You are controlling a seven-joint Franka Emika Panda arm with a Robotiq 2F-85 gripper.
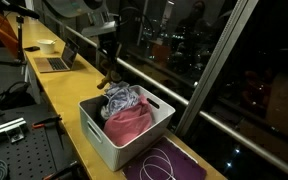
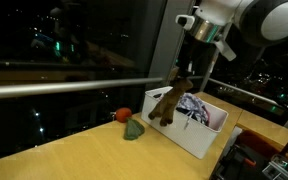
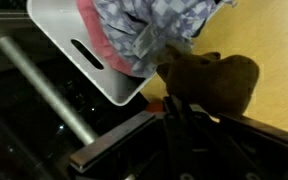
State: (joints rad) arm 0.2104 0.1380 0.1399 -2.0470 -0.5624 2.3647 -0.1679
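I will next lift the brown plush toy over the bin's rim with my gripper, because the toy is hanging outside. Then I will lower it onto the grey checked cloth to let go of it.
A brown plush toy hangs from my gripper, which is shut on its top. The toy dangles just outside the near end of a white bin, above the wooden counter. In an exterior view the gripper and toy are behind the bin. The bin holds a pink cloth and a grey checked cloth. In the wrist view the toy fills the space ahead of my gripper, with the bin's corner and the checked cloth beyond it.
A red ball and a green object lie on the counter near the window. A laptop and a white bowl sit farther along. A purple mat with a white cable lies beside the bin. A metal window rail borders the counter.
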